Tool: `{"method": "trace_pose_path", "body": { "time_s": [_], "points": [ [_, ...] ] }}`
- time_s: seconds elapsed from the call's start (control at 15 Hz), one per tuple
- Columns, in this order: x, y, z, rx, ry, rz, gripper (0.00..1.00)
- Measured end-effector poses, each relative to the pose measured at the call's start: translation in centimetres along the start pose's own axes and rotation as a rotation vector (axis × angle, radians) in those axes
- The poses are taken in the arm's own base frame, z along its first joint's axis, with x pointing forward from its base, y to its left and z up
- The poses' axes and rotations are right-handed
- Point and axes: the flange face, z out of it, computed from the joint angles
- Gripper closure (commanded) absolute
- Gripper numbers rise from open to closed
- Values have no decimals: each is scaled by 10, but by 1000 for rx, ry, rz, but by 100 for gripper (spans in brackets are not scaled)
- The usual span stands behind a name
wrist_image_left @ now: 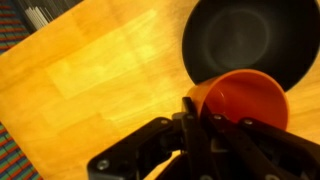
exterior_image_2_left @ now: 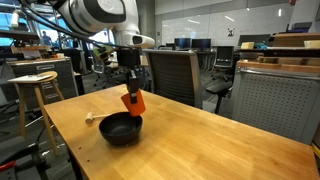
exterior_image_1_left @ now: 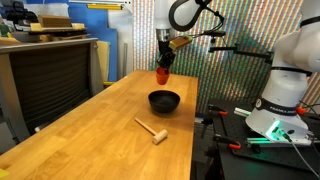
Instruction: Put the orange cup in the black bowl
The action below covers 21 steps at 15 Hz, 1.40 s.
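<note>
My gripper moves over the black bowl's empty middle [exterior_image_1_left: 164,99] [wrist_image_left: 245,32] next, lowers the cup inside and releases. The middle lies below, beyond the bowl's rim where the cup hangs.
The orange cup [exterior_image_1_left: 162,74] hangs in my gripper [exterior_image_1_left: 164,66], lifted off the wooden table [exterior_image_1_left: 90,130]. In an exterior view the cup [exterior_image_2_left: 134,102] is tilted just above the far rim of the black bowl [exterior_image_2_left: 120,129]. The bowl [exterior_image_1_left: 164,101] sits on the table, empty. In the wrist view the cup [wrist_image_left: 240,102] is pinched at its rim by the gripper fingers [wrist_image_left: 198,112], with the bowl [wrist_image_left: 250,40] partly below and beyond it.
A pale wooden mallet-like piece [exterior_image_1_left: 152,131] lies on the table nearer the front, and shows behind the bowl in an exterior view [exterior_image_2_left: 92,118]. A stool [exterior_image_2_left: 34,85] and office chairs [exterior_image_2_left: 172,75] stand around the table.
</note>
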Motion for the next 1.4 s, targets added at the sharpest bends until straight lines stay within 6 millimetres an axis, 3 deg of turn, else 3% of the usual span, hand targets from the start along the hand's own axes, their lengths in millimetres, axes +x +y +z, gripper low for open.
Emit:
{"method": "trace_pose_path", "body": {
  "time_s": [0.33, 0.67, 0.73, 0.93, 1.07, 1.27, 1.4],
  "points": [
    [-25, -10, 45, 105, -187, -3, 96],
    [-30, -22, 83, 180, -240, -42, 95],
    [-30, -21, 93, 196, -256, -40, 75],
    [-30, -19, 117, 249, -300, -46, 54],
    [-27, -22, 120, 262, -302, -74, 38],
    [-18, -33, 99, 253, -248, -152, 16],
    [-9, -37, 65, 211, -162, -234, 1]
  ]
}}
